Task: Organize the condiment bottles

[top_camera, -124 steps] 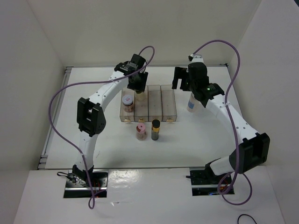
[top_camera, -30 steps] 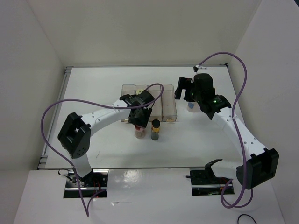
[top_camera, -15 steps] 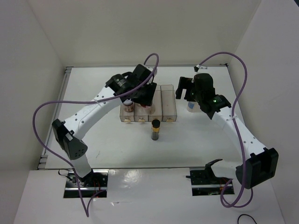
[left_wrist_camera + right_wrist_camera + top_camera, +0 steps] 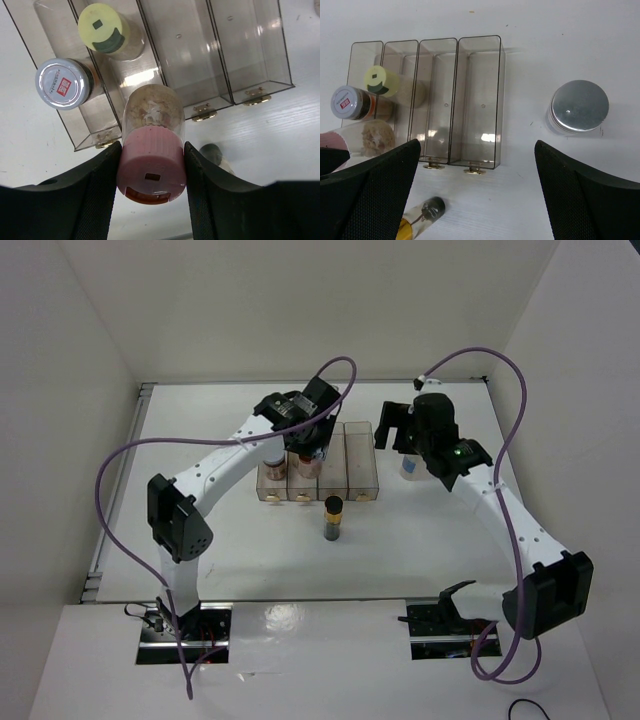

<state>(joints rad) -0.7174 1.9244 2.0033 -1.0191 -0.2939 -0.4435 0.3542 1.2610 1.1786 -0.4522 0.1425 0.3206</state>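
Observation:
My left gripper moves slightly toward the grey-lidded jar point(image 4: 64, 83) next, then down over the second compartment's near end point(image 4: 118, 100), because the yellow-green-lidded jar leaves that end free.
My left gripper point(image 4: 152, 161) is shut on the pink-lidded reddish jar point(image 4: 151, 172) and holds it above the near end of the clear rack point(image 4: 260, 60), over about the second compartment from the left. The grey-lidded jar point(image 4: 64, 83) stands in the leftmost compartment. The yellow-green-lidded jar point(image 4: 102, 28) stands at the far end of the second. The slim dark gold-banded bottle point(image 4: 333, 518) stands on the table in front of the rack. My right gripper point(image 4: 476, 145) is open and empty, right of the rack point(image 4: 360, 472). The grey-capped clear jar point(image 4: 579, 106) stands beside it.
The two right compartments of the rack point(image 4: 477, 100) hold nothing. White walls close in the table at the back and sides. Purple cables loop above both arms point(image 4: 470, 480).
The left gripper closed on the pink-lidded jar in front of the rack, lifted it and carried it over the rack. The right arm has hardly moved in the last second.

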